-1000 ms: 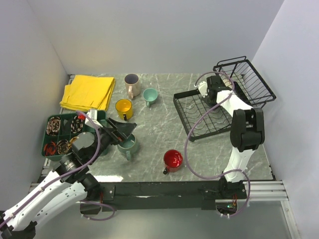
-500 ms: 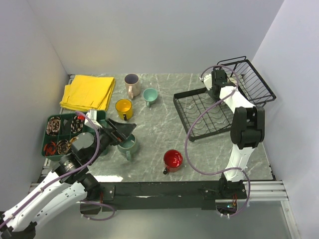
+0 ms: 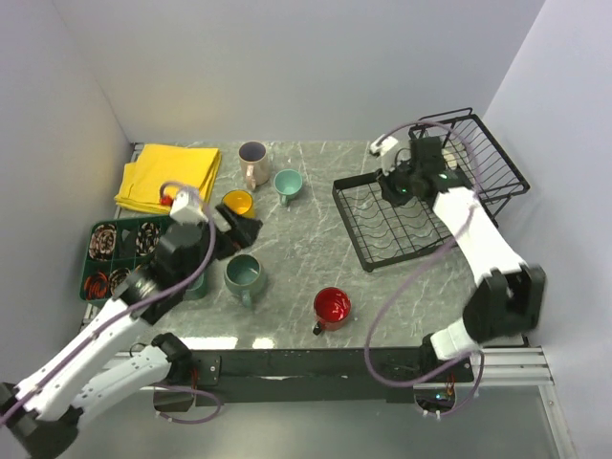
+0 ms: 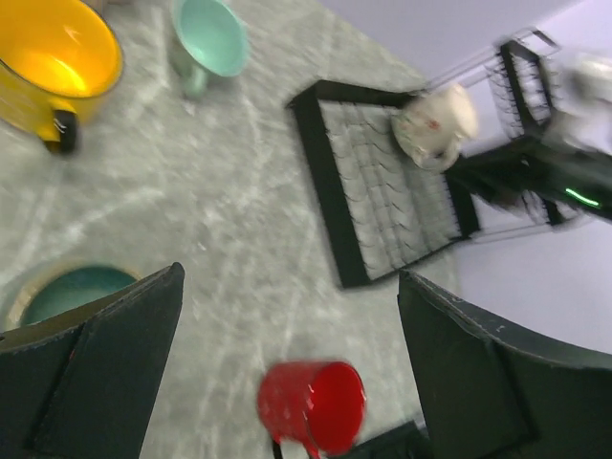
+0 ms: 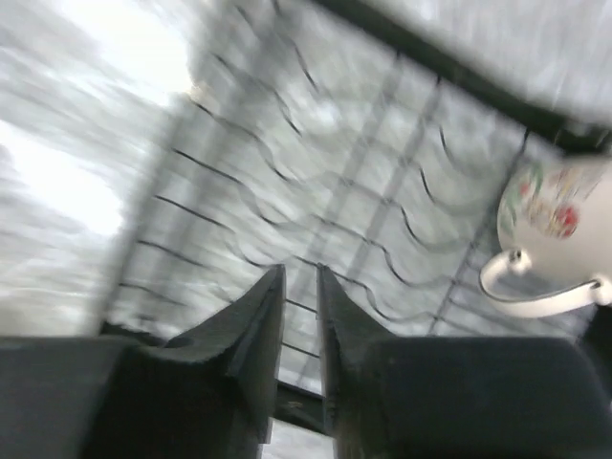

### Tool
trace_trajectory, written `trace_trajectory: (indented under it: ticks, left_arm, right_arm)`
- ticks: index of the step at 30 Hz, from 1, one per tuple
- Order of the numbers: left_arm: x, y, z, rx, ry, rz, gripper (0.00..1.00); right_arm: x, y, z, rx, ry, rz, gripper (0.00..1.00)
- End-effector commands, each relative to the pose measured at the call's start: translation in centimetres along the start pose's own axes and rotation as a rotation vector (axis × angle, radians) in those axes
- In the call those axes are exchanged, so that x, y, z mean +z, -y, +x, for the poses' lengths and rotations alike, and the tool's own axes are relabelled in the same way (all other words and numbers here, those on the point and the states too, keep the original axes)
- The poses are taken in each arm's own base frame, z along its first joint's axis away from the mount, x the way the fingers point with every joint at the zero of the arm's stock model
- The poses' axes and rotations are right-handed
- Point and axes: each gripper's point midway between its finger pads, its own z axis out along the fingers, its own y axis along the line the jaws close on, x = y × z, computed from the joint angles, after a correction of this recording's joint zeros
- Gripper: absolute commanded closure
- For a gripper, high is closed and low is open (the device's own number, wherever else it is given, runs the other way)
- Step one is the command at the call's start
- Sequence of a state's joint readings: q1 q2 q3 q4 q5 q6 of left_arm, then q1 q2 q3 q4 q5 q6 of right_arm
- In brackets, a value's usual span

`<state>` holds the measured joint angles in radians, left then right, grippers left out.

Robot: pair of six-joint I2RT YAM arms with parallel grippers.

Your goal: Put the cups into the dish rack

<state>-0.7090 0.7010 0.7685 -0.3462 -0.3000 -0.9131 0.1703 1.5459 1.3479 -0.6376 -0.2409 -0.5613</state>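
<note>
My left gripper goes down and to the left in the top view onto the yellow cup's rim by the tray next, as the cup's opening is clear.
The black wire dish rack (image 3: pixel 382 234) stands at the right, and shows in the left wrist view (image 4: pixel 320 182) and the right wrist view (image 5: pixel 287 172). A cream-handled cup with a flower print (image 5: pixel 555 225) lies at its far corner (image 4: pixel 435 120) (image 3: pixel 385 145). My right gripper (image 3: pixel 393 187) (image 5: pixel 301 273) hovers over the rack, slightly open and empty. The pale pink (image 3: pixel 253 163), teal (image 3: pixel 287 184), yellow (image 3: pixel 236 204), grey-green (image 3: pixel 245 277) and red (image 3: pixel 332 307) cups stand on the table. My left gripper (image 3: pixel 244 232) (image 4: pixel 287 277) is open and empty between the yellow and grey-green cups.
The rack's taller wire basket (image 3: pixel 473 153) is at the far right. A yellow cloth (image 3: pixel 170 175) lies at the back left. A green compartment tray (image 3: pixel 115 253) sits at the left edge, beside my left arm. White walls close in on three sides.
My left gripper has slid away from the grey-green cup, back toward the yellow cup. My right arm has swung from the basket end out over the flat rack.
</note>
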Motion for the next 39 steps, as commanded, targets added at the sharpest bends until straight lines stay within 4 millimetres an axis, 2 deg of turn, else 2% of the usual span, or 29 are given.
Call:
trace_trajectory:
  ticks: [1,3,4,5,7,8,9,10,14,16,17,19,23,27,29,33,39]
  left_arm:
    - [3.2,-1.5,-3.3,0.053,-0.011,-0.096,0.01]
    - [5.1,-3.0,-4.1,0.01,-0.043,-0.136,0.0]
    - [5.7,-4.3,-5.3,-0.027,-0.038,-0.167,0.01]
    - [6.1,-5.5,-5.4,-0.04,-0.056,-0.213,0.01]
    - [7.8,-6.9,-6.4,-0.049,-0.076,-0.286,0.01]
    - [8.9,-8.0,-5.9,-0.04,-0.113,-0.326,0.01]
    - [9.1,-8.0,-6.5,-0.036,-0.116,-0.341,0.01]
    - [9.5,-8.5,-6.7,-0.028,-0.121,-0.362,0.01]
    - [11.6,-11.2,-6.3,-0.004,-0.169,-0.429,0.03]
    - [12.3,-12.0,-6.3,0.002,-0.182,-0.449,0.08]
    - [13.0,-13.2,-5.7,0.009,-0.206,-0.483,0.09]
    - [13.5,-13.9,-5.6,0.015,-0.222,-0.514,0.11]
    - [15.0,-15.9,-4.6,0.022,-0.275,-0.586,0.19]
    - [16.2,-17.1,-4.0,0.037,-0.31,-0.627,0.3]
    - [16.7,-18.2,-3.4,0.047,-0.333,-0.657,0.32]
    - [17.2,-19.5,-3.1,0.069,-0.336,-0.697,0.42]
    - [18.3,-20.9,-2.2,0.082,-0.358,-0.715,0.47]
  right_arm:
    - [-6.4,-4.3,-5.1,0.085,0.287,-0.156,0.53]
    - [-8.7,-5.5,-6.0,0.087,0.374,-0.174,0.39]
    - [-9.4,-6.1,-6.2,0.107,0.401,-0.188,0.33]
    - [-10.0,-6.4,-6.3,0.114,0.428,-0.192,0.22]
    - [-11.5,-7.6,-6.5,0.106,0.515,-0.222,0.11]
    - [-11.8,-7.9,-6.3,0.108,0.541,-0.235,0.1]
    - [-12.0,-8.1,-5.8,0.105,0.578,-0.246,0.08]
    - [-12.4,-9.2,-5.7,0.103,0.608,-0.312,0.07]
    - [-12.6,-10.2,-3.9,0.14,0.673,-0.409,0.07]
    - [-12.5,-9.5,-2.9,0.161,0.69,-0.396,0.07]
    - [-12.7,-9.8,-2.8,0.157,0.694,-0.415,0.07]
    - [-12.5,-9.8,-2.4,0.167,0.69,-0.42,0.07]
    - [-12.1,-9.7,-2.0,0.169,0.682,-0.423,0.07]
    - [-12.0,-9.6,-1.8,0.18,0.67,-0.429,0.07]
    - [-12.0,-9.6,-1.8,0.179,0.671,-0.431,0.07]
    - [-12.0,-9.7,-1.7,0.185,0.665,-0.439,0.07]
    - [-11.8,-9.7,-1.6,0.193,0.658,-0.448,0.07]
